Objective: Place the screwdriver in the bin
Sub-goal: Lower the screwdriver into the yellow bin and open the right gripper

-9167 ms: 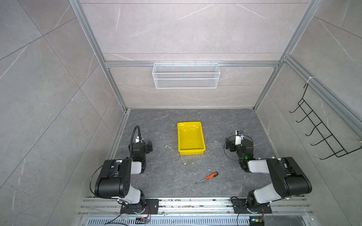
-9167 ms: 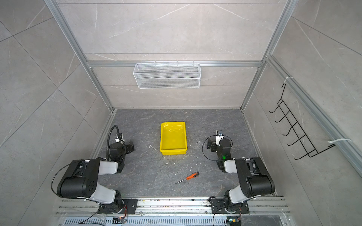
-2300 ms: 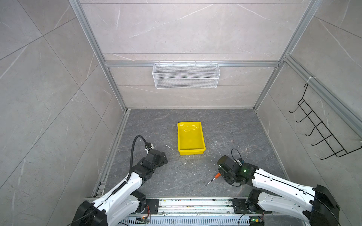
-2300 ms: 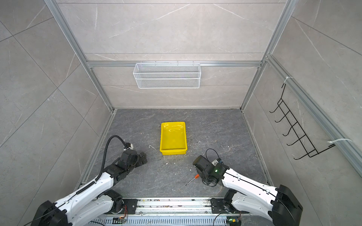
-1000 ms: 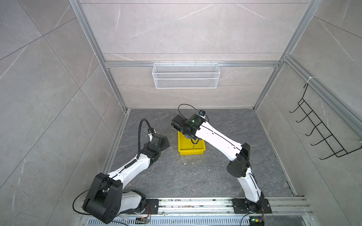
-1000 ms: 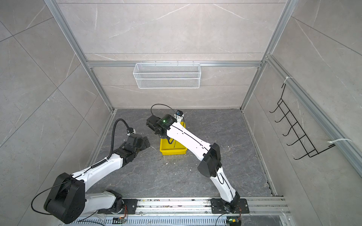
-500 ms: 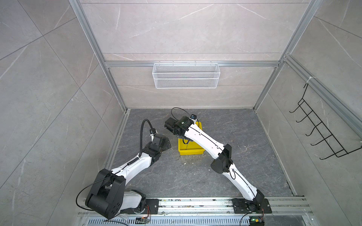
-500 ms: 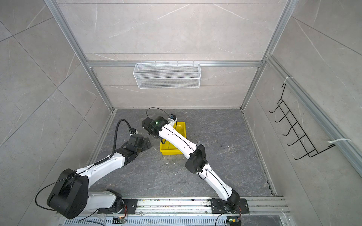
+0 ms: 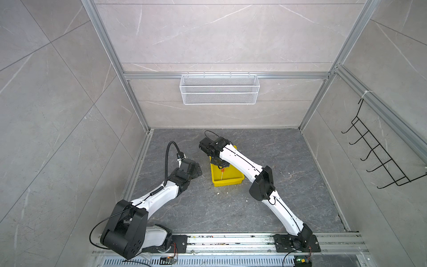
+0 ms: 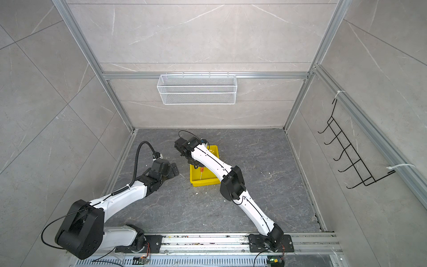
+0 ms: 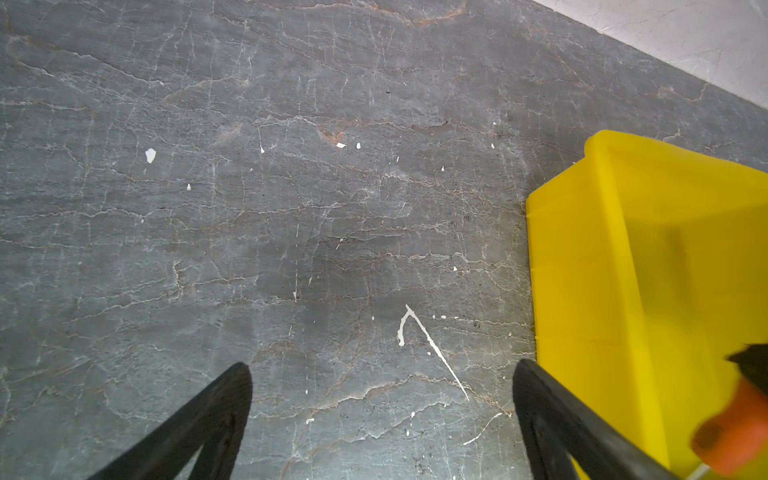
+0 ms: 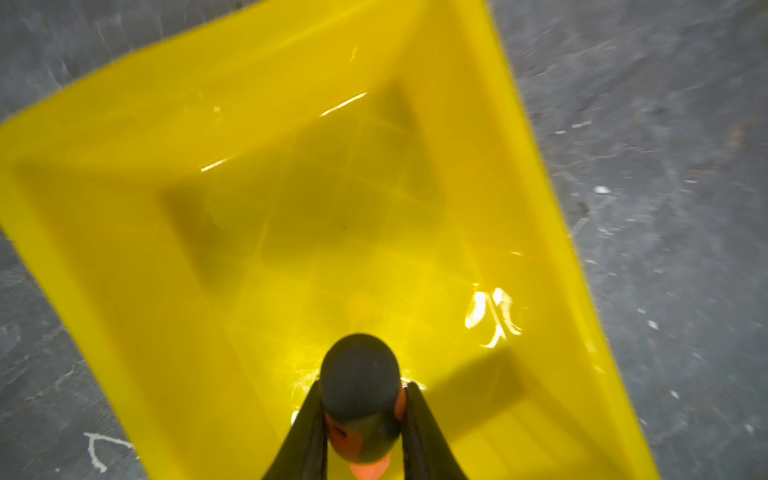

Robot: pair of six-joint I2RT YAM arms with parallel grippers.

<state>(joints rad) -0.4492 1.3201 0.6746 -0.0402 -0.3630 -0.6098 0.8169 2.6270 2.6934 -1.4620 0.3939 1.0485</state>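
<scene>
The screwdriver's stem already hangs inside the bin's yellow sides. The right gripper moves down toward the bin's bottom below it next and releases the screwdriver (image 9: 223,170) there.
The yellow bin (image 9: 227,184) (image 10: 204,183) lies mid-floor in both top views. My right gripper (image 9: 220,165) (image 10: 198,166) hangs over its inside, shut on the screwdriver (image 9: 223,170) (image 10: 201,169), whose thin shaft points down toward the bin's floor. In the right wrist view the black end cap of the screwdriver (image 12: 359,374) sits pinched in the gripper (image 12: 361,387), with the bin (image 12: 208,124) below. My left gripper (image 9: 196,170) (image 11: 382,368) is open and empty, low over the floor just left of the bin (image 11: 623,249). The orange handle of the screwdriver (image 11: 735,432) shows there too.
A white wire basket (image 9: 219,92) hangs on the back wall. A black hook rack (image 9: 379,157) is on the right wall. White flecks and a thin white scratch (image 11: 415,328) mark the grey floor by the bin.
The screwdriver, which lay on the front floor earlier, is now held over the bin. Over the last second the right arm folded lower above the bin. The left gripper stayed beside the bin.
</scene>
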